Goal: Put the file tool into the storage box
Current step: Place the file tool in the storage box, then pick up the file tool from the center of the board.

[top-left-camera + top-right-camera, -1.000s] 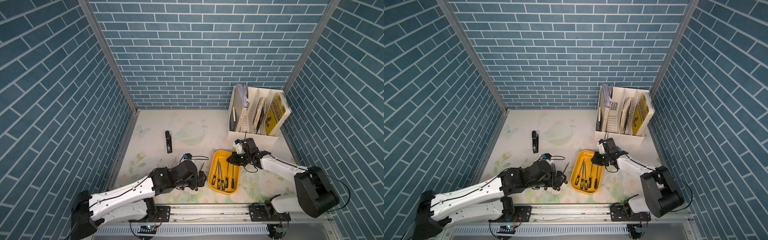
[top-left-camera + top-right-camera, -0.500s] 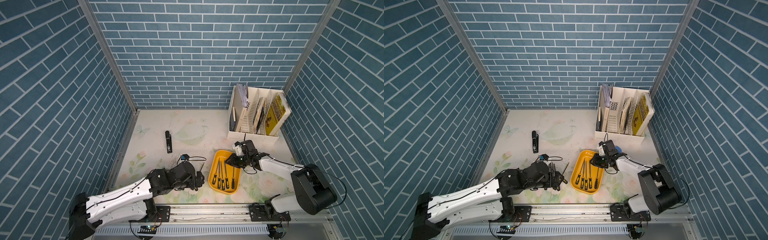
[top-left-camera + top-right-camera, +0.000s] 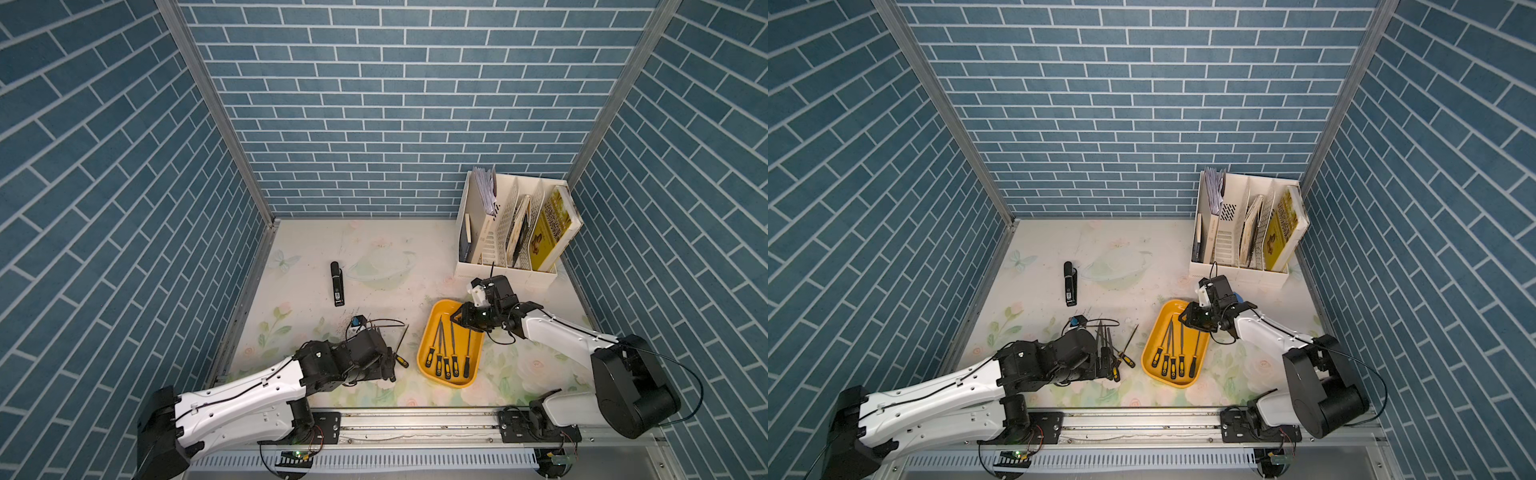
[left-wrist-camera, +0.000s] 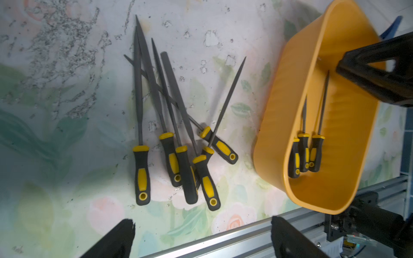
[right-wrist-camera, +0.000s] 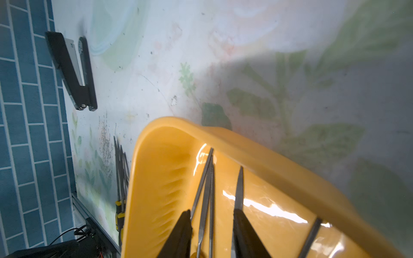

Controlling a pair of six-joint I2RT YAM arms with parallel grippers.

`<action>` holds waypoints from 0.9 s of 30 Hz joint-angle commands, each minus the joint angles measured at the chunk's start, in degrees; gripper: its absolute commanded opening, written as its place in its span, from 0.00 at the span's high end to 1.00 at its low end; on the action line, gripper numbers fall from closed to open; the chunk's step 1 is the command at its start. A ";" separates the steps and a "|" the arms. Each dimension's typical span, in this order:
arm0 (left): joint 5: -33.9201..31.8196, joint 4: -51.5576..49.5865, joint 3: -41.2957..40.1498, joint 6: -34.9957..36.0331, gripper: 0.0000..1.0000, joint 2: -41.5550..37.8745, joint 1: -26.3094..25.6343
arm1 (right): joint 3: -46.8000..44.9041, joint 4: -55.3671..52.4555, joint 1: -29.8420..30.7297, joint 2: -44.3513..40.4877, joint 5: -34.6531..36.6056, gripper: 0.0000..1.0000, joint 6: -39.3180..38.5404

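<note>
The handle of the file farthest from the tray (image 4: 279,122) has bare mat on both sides, which leaves room for the left gripper's fingers, so that gripper will lower onto it next.
The storage box (image 3: 423,350) (image 3: 1149,349) is a shallow yellow-orange tray on the floral mat, with several black-and-yellow-handled file tools (image 3: 447,353) (image 3: 1173,353) lying in it. My right gripper (image 5: 212,212) (image 3: 459,320) hovers low over the tray's far end, open, its fingers straddling the file tips without holding any. A loose pile of several more files (image 4: 178,134) (image 3: 1113,345) lies on the mat left of the tray (image 4: 279,122). My left gripper (image 4: 202,223) (image 3: 388,365) is wide open and empty just past the handle ends of that pile.
A black stapler (image 3: 337,284) (image 5: 71,71) lies on the mat toward the back left. A tall white book rack (image 3: 515,228) holding books stands at the back right, close behind my right wrist. The metal front rail (image 4: 245,236) runs near my left fingers.
My right gripper went from shut to open over the tray, and the file it carried now lies in the tray. My left arm drew back slightly toward the front rail.
</note>
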 commanded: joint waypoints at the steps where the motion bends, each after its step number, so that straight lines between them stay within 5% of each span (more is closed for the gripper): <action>1: -1.80 -1.80 -1.65 -0.25 0.03 2.33 0.70 | 2.83 -2.95 -0.11 -2.02 0.41 0.65 -1.30; 9: -1.83 -0.63 -3.85 1.36 0.37 11.56 3.39 | 3.76 -4.20 -0.09 -3.21 -0.12 0.65 -2.36; 27: 1.17 7.77 -4.69 10.40 0.52 22.23 10.84 | 2.63 -3.36 -0.04 -3.66 -0.82 0.65 -2.97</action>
